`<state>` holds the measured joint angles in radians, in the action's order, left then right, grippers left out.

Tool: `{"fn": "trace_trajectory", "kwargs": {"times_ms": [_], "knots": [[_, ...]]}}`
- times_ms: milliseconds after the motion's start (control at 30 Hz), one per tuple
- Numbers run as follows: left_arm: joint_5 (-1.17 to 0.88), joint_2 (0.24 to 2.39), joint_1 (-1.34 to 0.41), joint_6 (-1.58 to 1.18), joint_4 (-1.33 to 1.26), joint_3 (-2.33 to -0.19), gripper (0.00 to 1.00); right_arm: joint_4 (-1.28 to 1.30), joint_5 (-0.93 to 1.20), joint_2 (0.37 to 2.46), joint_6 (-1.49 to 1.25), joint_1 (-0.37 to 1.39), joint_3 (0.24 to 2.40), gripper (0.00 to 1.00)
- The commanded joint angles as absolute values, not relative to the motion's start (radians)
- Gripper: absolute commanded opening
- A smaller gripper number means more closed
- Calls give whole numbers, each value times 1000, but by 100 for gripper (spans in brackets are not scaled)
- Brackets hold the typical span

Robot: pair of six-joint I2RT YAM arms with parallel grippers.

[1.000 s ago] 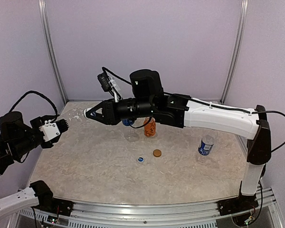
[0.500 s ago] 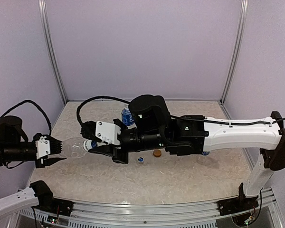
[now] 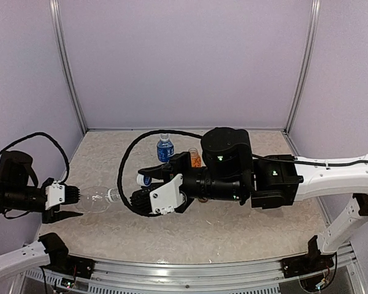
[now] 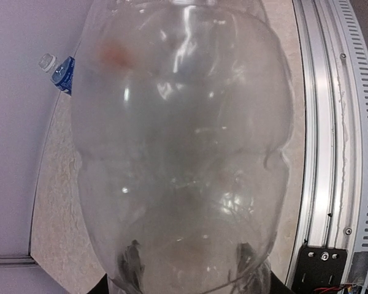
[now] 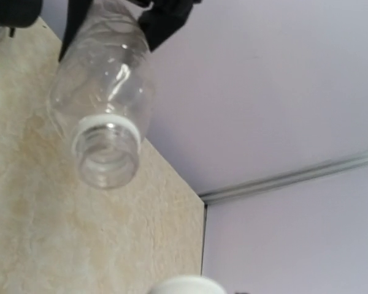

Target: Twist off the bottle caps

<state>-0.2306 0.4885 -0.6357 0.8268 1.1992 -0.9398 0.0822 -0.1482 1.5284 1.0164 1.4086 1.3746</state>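
Note:
I will next swing my right gripper away from the bottle's opening, turn its fingers down, lower it and let go of the white cap (image 5: 187,285), because the tabletop below it toward the metal bar is bare.
My left gripper (image 3: 66,204) is shut on the base of the clear bottle without a label (image 3: 93,199) and holds it level above the table's left side. This bottle fills the left wrist view (image 4: 184,153), and my fingers (image 4: 132,267) show through it. Its mouth (image 5: 107,162) is open. My right gripper (image 3: 142,182) is just right of the mouth and holds a white cap (image 5: 187,285). A blue-labelled bottle (image 3: 165,149) stands at the back with its cap off. The orange bottle (image 3: 195,158) is partly hidden behind my right arm. The second blue-labelled bottle is hidden.
My long right arm (image 3: 282,177) reaches across the middle of the table and covers what lies under it. The metal rail (image 4: 322,122) runs along the table's near edge. Purple walls close in the back and sides.
My right gripper was closed on the cap of the clear bottle. It has drawn back to the right with the white cap, leaving the mouth open. My left gripper still holds the bottle.

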Motion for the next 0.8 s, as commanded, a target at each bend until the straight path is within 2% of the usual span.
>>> {"fn": "trace_trajectory", "kwargs": {"times_ms": [0,167,267,433,633,767], "knots": [[-176,478,-632,768,1141,-931,26,75,-259,1544,936,1401,1402,0],[-47,460,-575,568,848,-920,27,248,-313,1637,421,1292,1500,0],[-111,452,-513,420,803,-942,27,396,-219,1703,163,1222,1537,0],[-238,431,-424,217,767,-940,27,562,-161,1822,-36,1189,1557,0],[-300,378,-388,162,729,-870,27,711,-57,1981,-196,1188,1567,0],[-335,343,-373,155,733,-842,27,723,-26,2052,-234,1192,1553,0]]}}
